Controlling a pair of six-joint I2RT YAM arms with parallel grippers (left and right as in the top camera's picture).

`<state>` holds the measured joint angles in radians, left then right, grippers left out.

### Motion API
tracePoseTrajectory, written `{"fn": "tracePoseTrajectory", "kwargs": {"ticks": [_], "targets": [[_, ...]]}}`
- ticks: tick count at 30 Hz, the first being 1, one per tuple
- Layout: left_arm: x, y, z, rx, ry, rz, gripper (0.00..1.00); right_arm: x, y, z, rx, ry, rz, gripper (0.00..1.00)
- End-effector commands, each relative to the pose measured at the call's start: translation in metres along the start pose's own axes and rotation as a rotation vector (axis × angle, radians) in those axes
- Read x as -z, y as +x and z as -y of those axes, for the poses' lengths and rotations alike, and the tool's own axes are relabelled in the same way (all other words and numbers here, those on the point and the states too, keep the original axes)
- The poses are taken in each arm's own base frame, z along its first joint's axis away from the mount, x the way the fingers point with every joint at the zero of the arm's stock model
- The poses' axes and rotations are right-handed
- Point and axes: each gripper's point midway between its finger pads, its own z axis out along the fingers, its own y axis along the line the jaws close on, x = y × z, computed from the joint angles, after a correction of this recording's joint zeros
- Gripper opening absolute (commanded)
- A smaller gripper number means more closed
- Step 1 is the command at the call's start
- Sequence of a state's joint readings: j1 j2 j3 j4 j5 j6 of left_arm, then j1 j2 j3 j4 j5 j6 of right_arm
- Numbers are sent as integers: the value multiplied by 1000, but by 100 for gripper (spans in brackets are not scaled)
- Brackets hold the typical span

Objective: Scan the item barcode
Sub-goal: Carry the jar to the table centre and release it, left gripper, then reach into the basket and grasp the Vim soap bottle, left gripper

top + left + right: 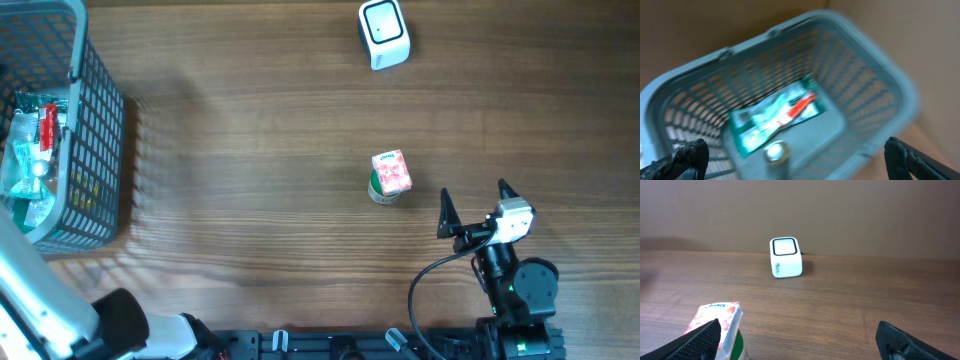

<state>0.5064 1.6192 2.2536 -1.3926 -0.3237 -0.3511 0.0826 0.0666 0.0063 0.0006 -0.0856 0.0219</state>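
Observation:
My left gripper lowers its open fingers into the basket [875, 95] next and closes around the Vim soap bottle [776, 151], since the bottle stands below, beside the green packet.
A pink-and-white packet [391, 171] lies on top of a green can [381, 193] near the middle of the table. The white barcode scanner [384, 34] stands at the far edge, its window facing up. My right gripper [472, 207] is open just right of the packet with nothing between its fingers; its wrist view shows the packet [715, 322] at the left finger [700, 340] and the scanner [786, 257] ahead. My left gripper [800, 165] hangs open over the grey basket [875, 95], above a green packet [777, 117] and the Vim soap bottle [776, 151].
The grey mesh basket [100, 150] stands at the table's left edge and holds the green packet [40, 130] among other goods. The left arm's white link [35, 295] crosses the near-left corner. Bare wood lies between the can and the scanner.

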Motion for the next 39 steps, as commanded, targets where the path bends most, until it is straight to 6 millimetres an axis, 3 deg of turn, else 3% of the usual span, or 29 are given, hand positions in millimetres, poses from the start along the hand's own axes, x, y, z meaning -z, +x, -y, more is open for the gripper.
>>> {"fn": "tracePoseTrajectory", "kwargs": {"ticks": [1,3,6,7,9,12,17,19,26,31,34,37,39], "targets": [[-57,33,-24,-31,-48,-202,100,0,-1,-2,-11,-11,7,100],[-90,66,-35,-98,-93,-325,100,0,-1,-2,-11,-10,7,99],[-133,119,-32,-252,-50,-482,100,0,-1,-2,-11,-10,7,100],[-153,148,-32,-329,-18,-551,100,0,-1,-2,-10,-11,7,100],[-171,169,-35,-398,-2,-572,100,0,-1,-2,-10,-11,7,100],[-187,185,-26,-511,92,-563,97,0,-1,-2,-11,-11,7,100],[-209,191,-16,-588,162,-495,83,0,-1,-2,-10,-10,7,100],[-213,196,-17,-588,162,-493,64,0,-1,-2,-10,-10,7,100],[-212,197,-17,-587,161,-498,36,0,-1,-2,-10,-10,7,100],[-213,196,-17,-532,147,-496,25,0,-1,-2,-10,-11,7,100],[-212,191,-16,-522,147,-476,25,0,-1,-2,-10,-11,7,100],[-204,170,-10,-470,146,-393,24,0,-1,-2,-10,-11,7,100],[-191,145,-5,-459,158,-292,24,0,-1,-2,-10,-10,7,100]]}}
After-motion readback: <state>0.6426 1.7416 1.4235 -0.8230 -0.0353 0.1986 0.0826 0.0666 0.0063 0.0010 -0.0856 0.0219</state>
